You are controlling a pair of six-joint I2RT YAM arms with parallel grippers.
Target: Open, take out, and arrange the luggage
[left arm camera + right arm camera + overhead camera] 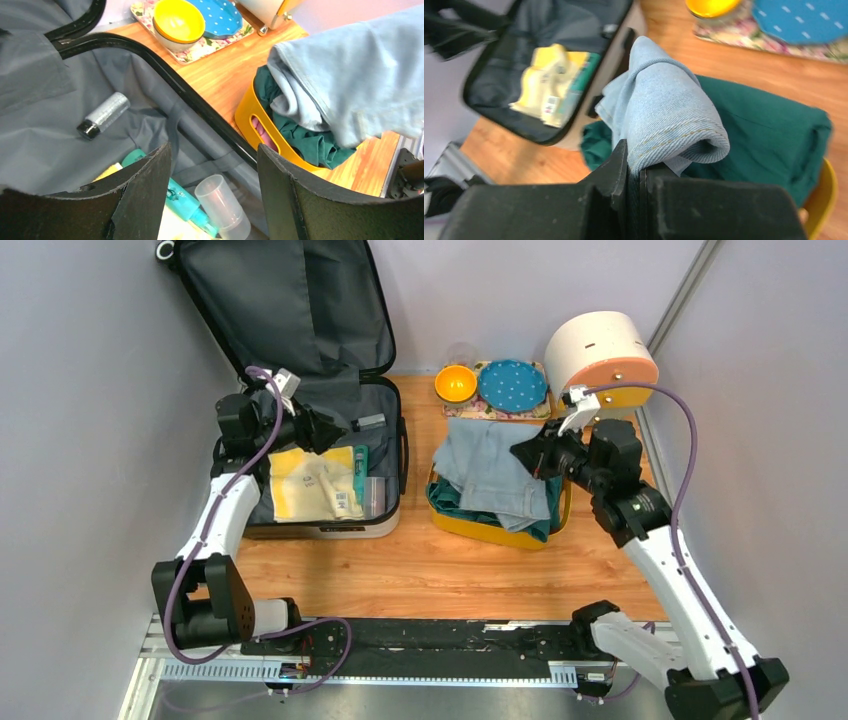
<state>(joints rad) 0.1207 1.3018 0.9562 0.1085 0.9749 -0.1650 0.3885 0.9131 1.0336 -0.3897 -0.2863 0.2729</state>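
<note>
My right gripper brings the fold down toward the right in the top view, onto the green cloth (553, 500) (764, 135), next and releases it, as the jeans leave that bin end bare.
The luggage (300, 330) lies open at the back left, its lid leaning on the wall and its dark grey lining showing. Inside lie a yellow cloth (300, 485), a teal tube (182, 200), a clear plastic cup (222, 205) and a small silver bottle (104, 115). My left gripper (335, 430) is open and empty, hovering over the suitcase's right side above the tube and cup. My right gripper (638, 167) is shut on a fold of light blue jeans (664, 115), held over the yellow bin (500, 530), which holds green cloth (764, 135).
A flowered tray (500, 408) at the back holds a yellow bowl (455, 383) and a blue dotted plate (512, 385). A round cream-and-orange drawer box (600, 355) stands at the back right. Grey walls close in on both sides.
</note>
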